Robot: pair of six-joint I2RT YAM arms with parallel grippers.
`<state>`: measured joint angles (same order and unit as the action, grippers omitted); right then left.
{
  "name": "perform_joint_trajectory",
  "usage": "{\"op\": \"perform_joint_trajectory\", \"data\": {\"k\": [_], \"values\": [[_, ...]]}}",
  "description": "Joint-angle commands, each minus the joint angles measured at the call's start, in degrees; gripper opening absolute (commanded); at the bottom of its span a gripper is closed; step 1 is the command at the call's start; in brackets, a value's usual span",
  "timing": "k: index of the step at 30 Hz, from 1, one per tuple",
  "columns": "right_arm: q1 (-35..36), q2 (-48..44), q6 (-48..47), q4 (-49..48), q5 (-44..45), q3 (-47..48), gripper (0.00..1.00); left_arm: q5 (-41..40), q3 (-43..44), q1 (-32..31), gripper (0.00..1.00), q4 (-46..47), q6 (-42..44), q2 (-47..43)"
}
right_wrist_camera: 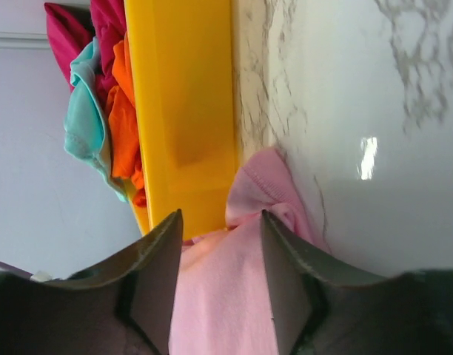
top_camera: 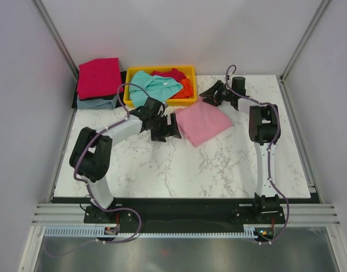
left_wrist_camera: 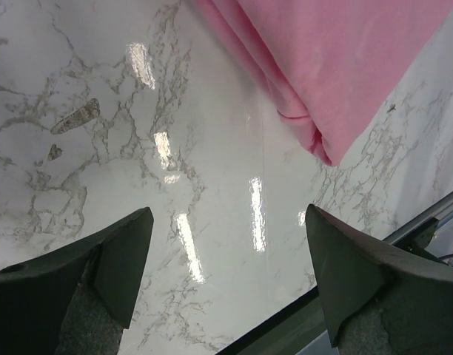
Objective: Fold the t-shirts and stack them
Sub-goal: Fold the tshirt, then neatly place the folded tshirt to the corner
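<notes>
My open left gripper is still over bare marble, so it will move outward and down next onto the pink shirt's corner nearest the teal shirt.
The light pink t-shirt lies folded on the marble table, just in front of the yellow tray. My left gripper is open and empty at the shirt's left edge. In the left wrist view the gripper hangs over bare marble, with the pink shirt ahead at the upper right. My right gripper is at the shirt's far corner. In the right wrist view its jaws stand apart with the pink fabric between them. Teal, red and orange shirts lie in the tray.
The yellow plastic tray stands at the back centre and also shows in the right wrist view. A folded crimson shirt lies on a grey-blue one at the back left. Walls enclose the table on both sides.
</notes>
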<state>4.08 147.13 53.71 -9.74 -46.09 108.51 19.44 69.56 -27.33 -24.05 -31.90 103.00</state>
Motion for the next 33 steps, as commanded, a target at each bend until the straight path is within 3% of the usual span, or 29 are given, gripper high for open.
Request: {"op": "perform_joint_trajectory", "data": {"k": [1, 5, 12, 17, 25, 29, 32, 33], "values": [[-1.2, -11.9, -6.9, -0.2, 3.1, -5.4, 0.57, -1.3, 0.1, -0.4, 0.91, 2.7, -0.8, -3.8], [-1.4, -18.9, -12.4, 1.2, 2.9, -7.5, 0.79, -3.0, -3.2, -0.4, 0.97, 9.1, -3.3, -6.4], [-1.7, -29.2, -11.9, 1.7, 1.6, -10.4, 0.84, -8.4, -3.6, 0.0, 1.0, 19.7, -12.5, -1.5], [-1.5, -43.1, -11.2, -6.6, -0.8, -30.8, 0.85, -4.3, -2.4, 2.1, 0.98, 30.7, -18.6, 8.6], [-0.5, -61.1, -9.8, -10.4, -2.0, -50.5, 0.87, -9.0, 5.7, 3.3, 0.9, 29.6, -20.7, 17.1], [-0.4, -65.9, -11.6, -6.5, -2.9, -53.6, 0.87, -10.3, 8.7, 2.7, 0.83, 26.5, -21.7, 20.2], [-0.2, -68.5, -10.7, -7.2, -2.4, -55.2, 0.88, -12.3, 7.3, 2.2, 0.75, 27.0, -23.3, 20.9], [0.3, -68.8, -10.3, -7.9, -2.6, -55.7, 0.89, -12.5, 7.4, 2.2, 0.66, 27.4, -23.6, 21.4]]}}
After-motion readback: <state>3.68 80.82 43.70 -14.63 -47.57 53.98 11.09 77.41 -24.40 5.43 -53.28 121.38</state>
